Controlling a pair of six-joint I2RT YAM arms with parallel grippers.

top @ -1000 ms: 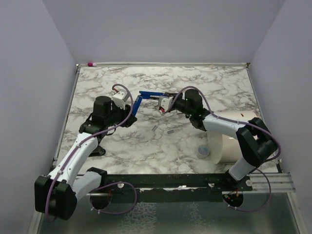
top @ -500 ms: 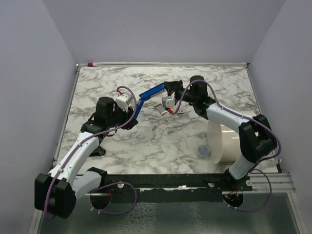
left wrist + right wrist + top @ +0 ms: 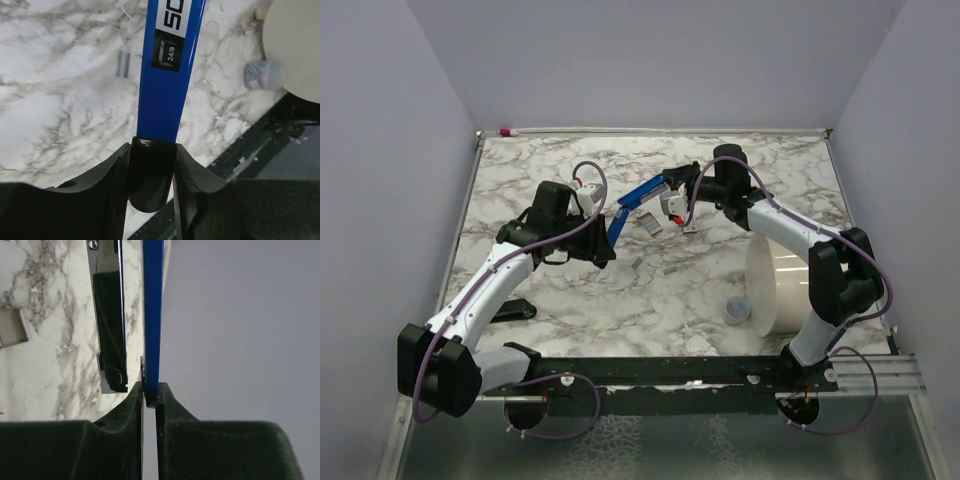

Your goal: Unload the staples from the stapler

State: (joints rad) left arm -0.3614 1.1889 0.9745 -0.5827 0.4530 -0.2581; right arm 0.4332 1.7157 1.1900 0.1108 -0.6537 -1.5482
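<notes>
The robot's left gripper holds the black lower end, so the right gripper will move back toward it a little and then open off the tip of the blue arm [image 3: 666, 180] [image 3: 151, 394].
The stapler [image 3: 642, 195] is held off the marble table between both grippers, its blue arm slanting up to the right. My left gripper [image 3: 607, 243] is shut on its black lower end; in the left wrist view the blue arm [image 3: 170, 75] runs up from my left gripper [image 3: 151, 165]. My right gripper [image 3: 671, 187] is shut on the tip of the blue arm, seen edge-on [image 3: 152, 315] in my right gripper [image 3: 151, 392], with the chrome-edged black magazine [image 3: 109, 315] beside it. Two short grey staples strips [image 3: 636, 263] [image 3: 671, 268] lie on the table below; one shows in the left wrist view [image 3: 122, 64].
A big white tub [image 3: 775, 290] lies on its side at the right, also in the left wrist view [image 3: 295, 40]. A small clear tub [image 3: 738, 310] lies beside it. A small flat pale item [image 3: 651, 223] lies under the stapler. A black piece [image 3: 515, 310] lies front left.
The left gripper has moved right and turned, still holding the stapler's black end. The right gripper has swung back and up with the blue arm's tip, so the blue arm now slants upward.
</notes>
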